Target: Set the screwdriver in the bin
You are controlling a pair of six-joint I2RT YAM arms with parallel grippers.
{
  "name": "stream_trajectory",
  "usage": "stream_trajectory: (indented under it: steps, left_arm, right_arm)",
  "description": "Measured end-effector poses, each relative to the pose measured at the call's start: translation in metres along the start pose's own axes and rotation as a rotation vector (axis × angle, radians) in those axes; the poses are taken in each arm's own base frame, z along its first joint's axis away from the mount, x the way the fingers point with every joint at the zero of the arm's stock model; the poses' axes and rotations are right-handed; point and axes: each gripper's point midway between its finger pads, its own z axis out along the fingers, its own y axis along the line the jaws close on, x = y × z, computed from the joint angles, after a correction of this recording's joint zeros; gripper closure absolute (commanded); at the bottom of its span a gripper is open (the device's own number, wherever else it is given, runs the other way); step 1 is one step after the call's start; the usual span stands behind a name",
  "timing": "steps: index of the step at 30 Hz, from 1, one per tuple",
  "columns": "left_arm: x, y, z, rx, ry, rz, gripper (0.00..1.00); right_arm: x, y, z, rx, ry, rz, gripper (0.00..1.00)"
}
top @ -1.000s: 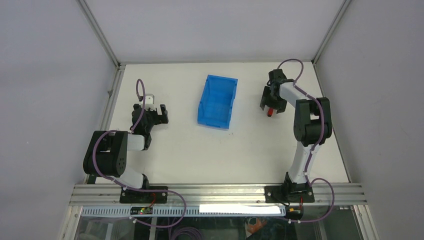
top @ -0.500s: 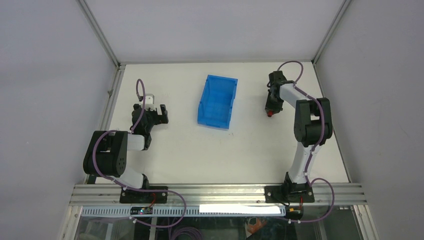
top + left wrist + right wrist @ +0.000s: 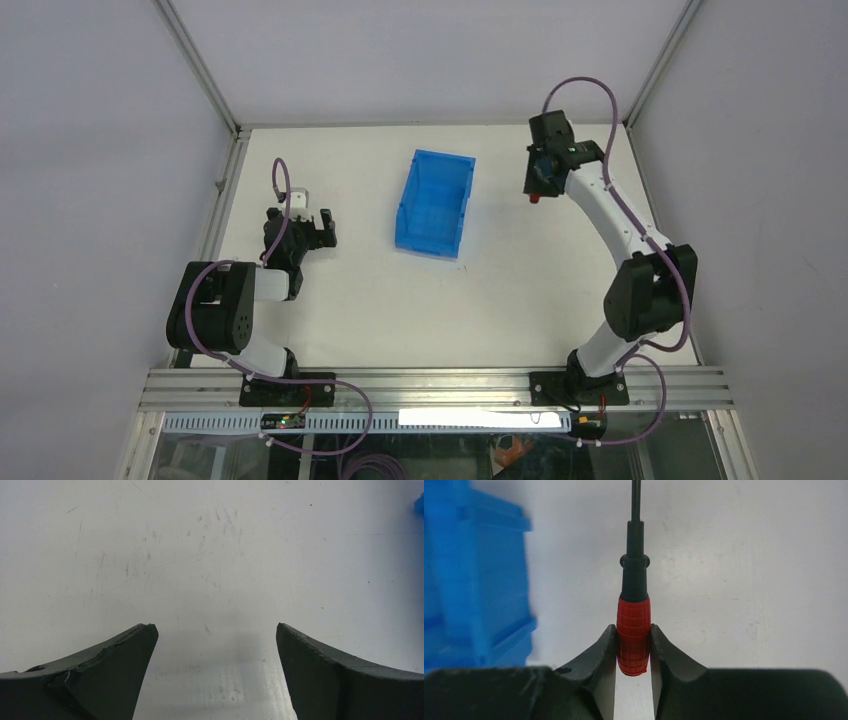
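My right gripper swings over the blue bin's bottom next and lowers to release the screwdriver (image 3: 633, 625), as the bin lies to its left in the top view.
My right gripper (image 3: 633, 632) is shut on the red handle of the screwdriver (image 3: 633, 625), whose thin black shaft points away from the wrist camera. From above, the right gripper (image 3: 540, 185) hangs over the far right of the table with the screwdriver's red end (image 3: 536, 197) showing below it. The blue bin (image 3: 434, 203) stands at the table's middle, to the left of that gripper, and its wall (image 3: 469, 580) fills the left of the right wrist view. My left gripper (image 3: 215, 635) stands open over bare table at the far left (image 3: 318, 228).
Aluminium frame posts (image 3: 200, 65) and grey walls close in the table (image 3: 480, 300) on the left, back and right. A rail (image 3: 440, 385) runs along the near edge, where both arm bases are bolted.
The right gripper shut on the screwdriver, lifted it and carried it toward the far side as the arm stretched out. The left arm and the bin have stayed put.
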Motion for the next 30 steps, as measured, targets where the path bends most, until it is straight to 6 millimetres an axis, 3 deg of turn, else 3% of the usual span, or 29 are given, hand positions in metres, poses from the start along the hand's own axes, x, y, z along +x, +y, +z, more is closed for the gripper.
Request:
stream_trajectory:
  steps: [5,10,13,16,20,25,30]
  left_arm:
    - [0.000,0.000,0.000,0.000,0.000,0.000,0.01]
    - [0.000,0.000,0.000,0.000,0.000,0.000,0.01]
    - [0.000,0.000,0.000,0.000,0.000,0.000,0.01]
    - [0.000,0.000,0.000,0.000,0.000,0.000,0.01]
    - [0.000,0.000,0.000,0.000,0.000,0.000,0.01]
    - [0.000,0.000,0.000,0.000,0.000,0.000,0.01]
    - [0.000,0.000,0.000,0.000,0.000,0.000,0.01]
  right_arm:
    - [-0.002,0.087,-0.059,-0.161,-0.105,-0.166,0.99]
    - [0.008,0.160,-0.107,-0.308,-0.180,-0.286,0.97]
    - [0.009,0.188,-0.116,-0.348,-0.200,-0.310,0.97]
    - [0.012,0.210,-0.101,-0.347,-0.185,-0.312,0.97]
    - [0.034,0.228,-0.055,-0.291,-0.102,-0.330,0.97]
    - [0.068,0.235,-0.004,-0.221,0.002,-0.350,0.96]
    - [0.087,0.232,0.015,-0.193,0.047,-0.348,0.95]
